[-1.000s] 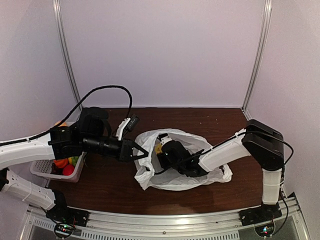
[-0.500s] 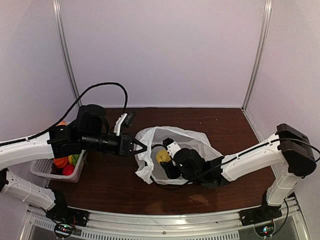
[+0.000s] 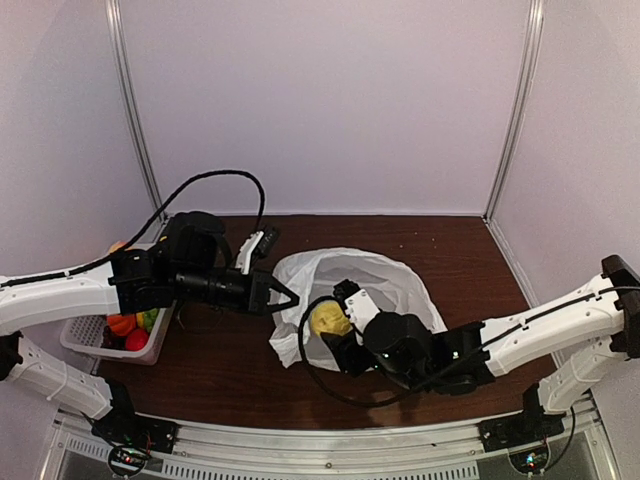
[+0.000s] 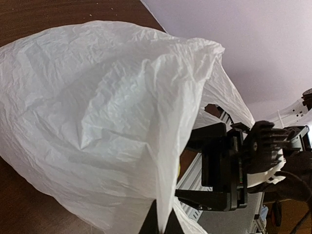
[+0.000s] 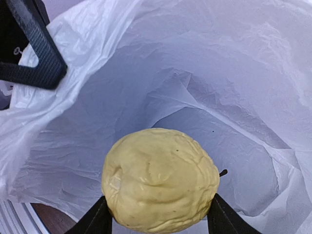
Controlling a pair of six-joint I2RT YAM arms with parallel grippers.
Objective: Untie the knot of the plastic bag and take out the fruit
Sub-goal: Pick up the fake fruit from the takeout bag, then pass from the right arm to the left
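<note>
I will lift the pale-yellow fruit [image 3: 327,319] with my right gripper past the bag's rim to my left gripper's fingers and release it, as the basket stands beneath that arm.
The white plastic bag [image 3: 385,283] lies open mid-table, its mouth facing up. My left gripper [image 3: 287,298] is shut on the bag's rim; in the left wrist view a fold of film [image 4: 168,185] runs down between its closed tips [image 4: 160,228]. My right gripper [image 3: 335,330] is shut on a wrinkled pale-yellow fruit [image 3: 327,319], held within the bag's mouth near its front-left edge. In the right wrist view the fruit [image 5: 158,180] fills the space between both fingers [image 5: 95,220], with the bag's inside [image 5: 219,97] behind it. The knot is out of view.
A white slatted basket [image 3: 82,342] with red, orange and green fruit stands at the left edge, under the left arm. A black cable [image 3: 210,178] arches above that arm. The metal rail [image 3: 330,458] runs along the near edge.
My right arm has drawn back toward the near edge, bringing the yellow fruit out of the bag's mouth. The left gripper keeps its hold on the rim, and the bag has slackened.
</note>
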